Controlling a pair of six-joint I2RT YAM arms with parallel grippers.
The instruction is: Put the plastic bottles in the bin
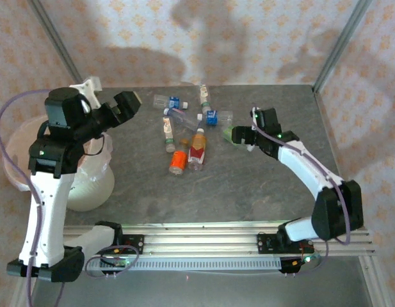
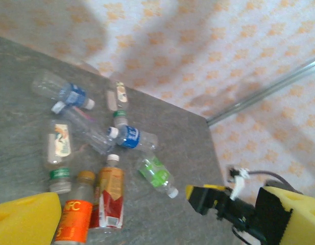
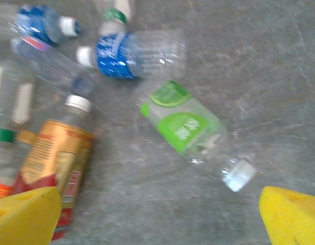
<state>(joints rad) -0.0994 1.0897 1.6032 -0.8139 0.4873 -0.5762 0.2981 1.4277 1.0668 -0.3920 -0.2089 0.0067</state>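
Observation:
The green bottle lies slanted to the open yellow fingers, so my right gripper turns and lowers onto the green bottle's cap end next.
Several plastic bottles lie loose mid-table: an orange-label one [image 1: 178, 160], a red-and-gold one [image 1: 198, 148], a blue-label one [image 1: 212, 117] and a green-label one [image 1: 228, 133]. My right gripper [image 1: 251, 128] hovers open just right of the green bottle [image 3: 185, 125], whose cap points toward its yellow pads [image 3: 295, 219]; nothing is between them. My left gripper [image 1: 109, 96] is raised and open above the table's left side, beyond and to the right of the white bin [image 1: 95, 185]. From the left wrist I see the green bottle [image 2: 156, 175], the orange bottle [image 2: 74, 214] and the right gripper [image 2: 208, 199].
The bin stands at the table's left edge, partly under my left arm. A metal frame post [image 1: 341, 41] rises at the back right corner. Patterned walls close in the back. Bare grey tabletop [image 1: 248, 192] lies in front of the bottles.

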